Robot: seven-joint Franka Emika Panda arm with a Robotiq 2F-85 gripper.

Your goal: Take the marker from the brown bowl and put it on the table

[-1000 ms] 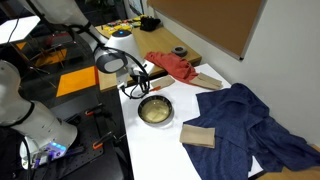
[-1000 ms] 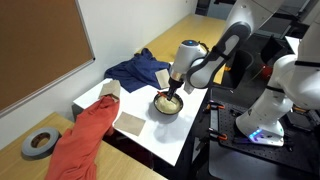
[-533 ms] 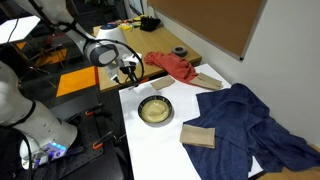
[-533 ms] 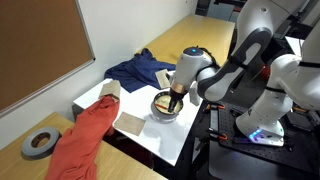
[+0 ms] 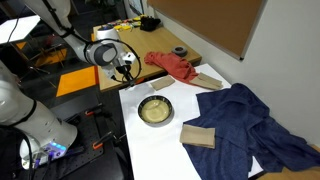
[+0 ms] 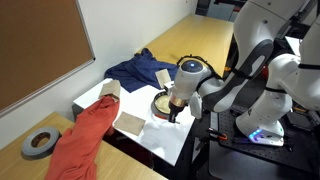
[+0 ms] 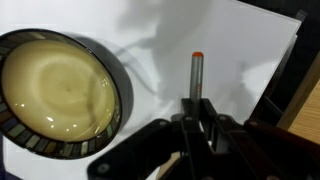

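Note:
The gripper lowers with the marker (image 7: 198,72) onto the bare white tabletop beside the brown bowl next and releases it, since that clear spot lies below the gripper.
The brown bowl (image 7: 118,92) has a tan-yellow inside and a dark rim, and nothing lies in it. It sits at the left of the wrist view and shows in both exterior views (image 5: 155,110) (image 6: 160,101). My gripper (image 7: 198,115) is shut on the marker (image 7: 198,72), a slim stick with an orange-red tip pointing away from me. It holds the marker over the bare white table (image 7: 240,50), beside the bowl. In the exterior views the gripper (image 5: 130,72) (image 6: 176,111) is off the bowl, near the table's edge.
A red cloth (image 5: 172,66) lies behind the bowl, and a blue cloth (image 5: 250,120) covers the table's far side. A flat brown square (image 5: 198,136) lies by the blue cloth. A dark tape ring (image 5: 179,52) sits on the wooden desk.
My gripper has moved from over the bowl to the white table beside it, carrying the marker. The bowl stays in place.

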